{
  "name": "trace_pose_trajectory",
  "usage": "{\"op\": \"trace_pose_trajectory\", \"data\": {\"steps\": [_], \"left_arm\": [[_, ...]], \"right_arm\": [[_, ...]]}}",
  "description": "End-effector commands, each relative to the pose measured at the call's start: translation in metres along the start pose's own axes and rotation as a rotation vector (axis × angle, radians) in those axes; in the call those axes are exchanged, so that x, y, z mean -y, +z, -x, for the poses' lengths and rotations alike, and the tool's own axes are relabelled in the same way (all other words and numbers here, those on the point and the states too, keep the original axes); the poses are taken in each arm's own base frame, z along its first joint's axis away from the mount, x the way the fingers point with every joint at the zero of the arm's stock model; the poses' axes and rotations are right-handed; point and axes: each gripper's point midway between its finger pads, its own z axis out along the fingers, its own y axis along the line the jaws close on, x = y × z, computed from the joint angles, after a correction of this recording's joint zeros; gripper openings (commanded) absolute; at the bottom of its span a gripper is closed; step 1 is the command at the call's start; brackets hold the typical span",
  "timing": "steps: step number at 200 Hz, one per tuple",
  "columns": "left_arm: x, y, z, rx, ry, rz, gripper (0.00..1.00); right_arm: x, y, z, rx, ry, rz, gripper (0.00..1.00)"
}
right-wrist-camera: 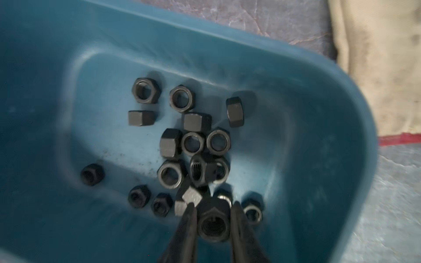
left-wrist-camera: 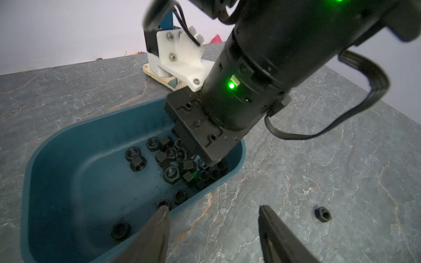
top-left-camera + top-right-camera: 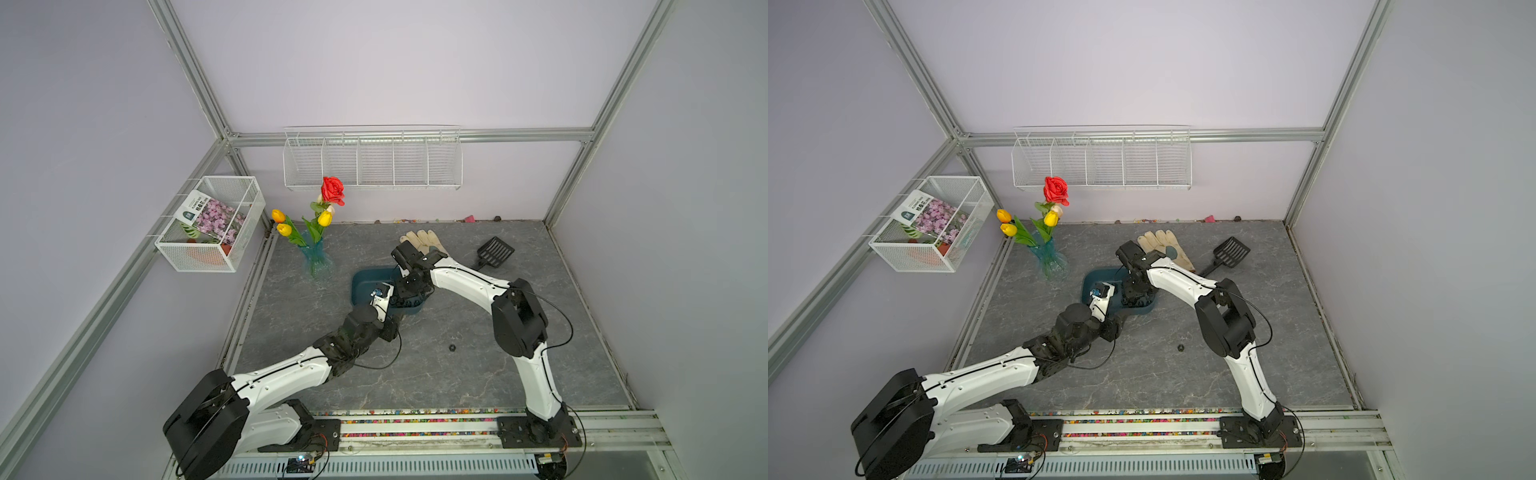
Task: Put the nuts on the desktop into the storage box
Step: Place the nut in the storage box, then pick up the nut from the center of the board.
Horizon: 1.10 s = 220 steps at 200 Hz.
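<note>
The black nut, already inside the sides of the storage box, goes down a little toward the cluster of nuts below next, and my right gripper releases it.
The teal storage box [image 3: 360, 283] [image 3: 1091, 281] sits mid-desktop [image 3: 457, 374] with both arms over it. Several black nuts [image 2: 170, 173] [image 1: 193, 143] lie on its floor. My right gripper [image 1: 213, 205] hangs low inside the storage box [image 1: 319, 113], shut on a black nut [image 1: 213, 224] held between its fingers. At the box's near rim [image 2: 205, 193] my left gripper [image 2: 213, 207] is open and holds nothing; one finger is over the rim and the second over bare stone. One loose nut [image 3: 451, 347] [image 3: 1181, 347] [image 2: 323, 213] lies on the desktop toward the front, right of the box.
A pale work glove [image 3: 424, 241] and a black slotted scoop [image 3: 494, 251] lie behind the box. A blue vase of flowers [image 3: 316, 257] stands at the back left. White wire baskets [image 3: 372, 162] [image 3: 212, 224] hang on the walls.
</note>
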Motion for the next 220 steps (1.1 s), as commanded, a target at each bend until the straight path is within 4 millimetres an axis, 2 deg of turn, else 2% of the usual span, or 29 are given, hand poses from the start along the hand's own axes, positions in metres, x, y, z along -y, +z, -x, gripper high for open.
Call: {"op": "trace_pose_trajectory", "data": {"steps": [1,53,98,137,182,220], "left_arm": [[0.000,0.003,-0.005,-0.005,0.014,-0.014,0.64],[0.000,0.005,-0.009,-0.015,0.014,-0.019,0.64],[0.001,0.005,-0.011,-0.020,0.014,-0.029,0.64],[0.003,0.005,-0.012,-0.026,0.015,-0.035,0.64],[0.003,-0.001,-0.006,-0.017,0.018,-0.034,0.64],[0.010,-0.007,-0.001,-0.018,0.051,-0.076,0.64]], "right_arm": [[0.001,0.006,-0.002,-0.032,-0.007,0.008,0.18],[-0.001,0.021,-0.007,-0.062,-0.002,0.013,0.19],[0.000,0.021,-0.007,-0.064,-0.001,0.011,0.33],[0.000,0.020,-0.008,-0.064,-0.001,0.012,0.37],[-0.003,0.008,-0.005,-0.045,-0.005,0.018,0.41],[-0.006,-0.015,0.000,-0.002,-0.011,0.022,0.42]]}}
